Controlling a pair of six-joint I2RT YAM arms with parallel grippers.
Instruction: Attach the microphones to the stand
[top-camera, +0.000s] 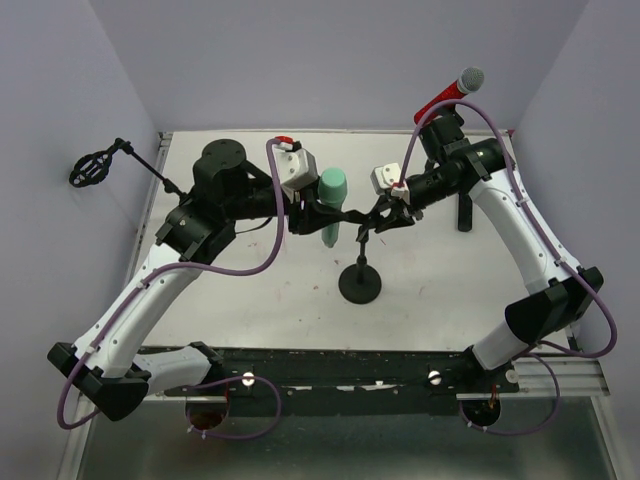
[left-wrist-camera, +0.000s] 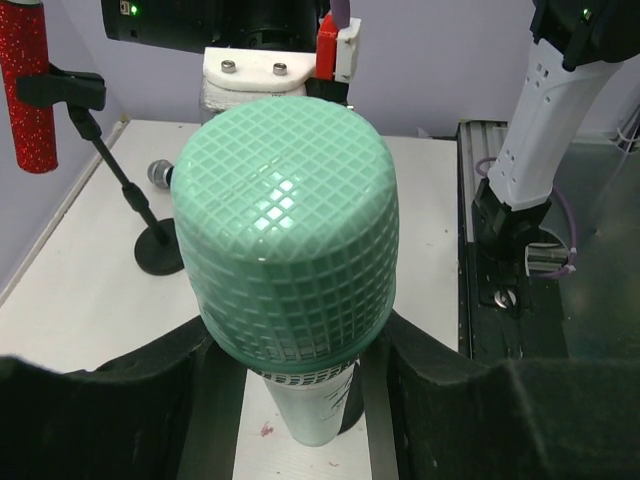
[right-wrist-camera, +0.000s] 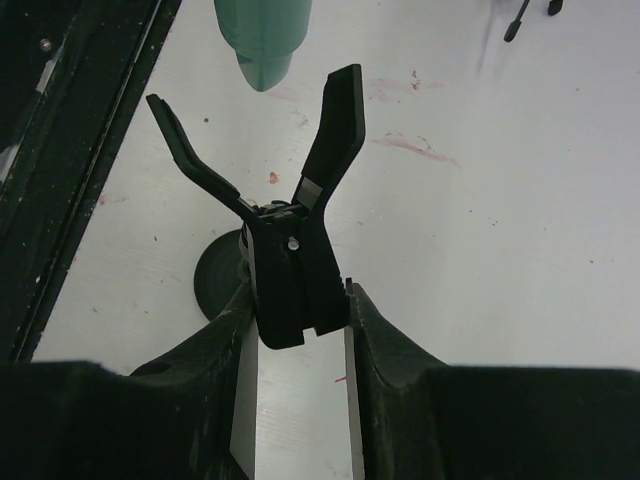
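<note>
I will move my left gripper to the right in the top view, where the black clip's spread prongs are open, and let go of the microphone between them.
My left gripper (top-camera: 322, 212) is shut on the mint-green microphone (top-camera: 332, 200), holding it head-up by its body (left-wrist-camera: 310, 400); its grid head (left-wrist-camera: 285, 220) fills the left wrist view. My right gripper (top-camera: 380, 214) is shut on the black clip (right-wrist-camera: 290, 240) of the middle stand, whose round base (top-camera: 360, 286) sits on the table. The clip's prongs are spread apart, and the green microphone's tail tip (right-wrist-camera: 262, 40) hangs just beyond them, apart from them. The red microphone (top-camera: 448, 95) sits in a clip on the far-right stand (left-wrist-camera: 150, 245). The black microphone's silver head (left-wrist-camera: 160, 172) lies behind that stand.
A stand with a black shock mount (top-camera: 95, 168) reaches out past the table's left edge. The right stand's base (top-camera: 465, 212) stands beside my right arm. A black rail (top-camera: 340, 368) runs along the near edge. Purple walls close in the sides and back.
</note>
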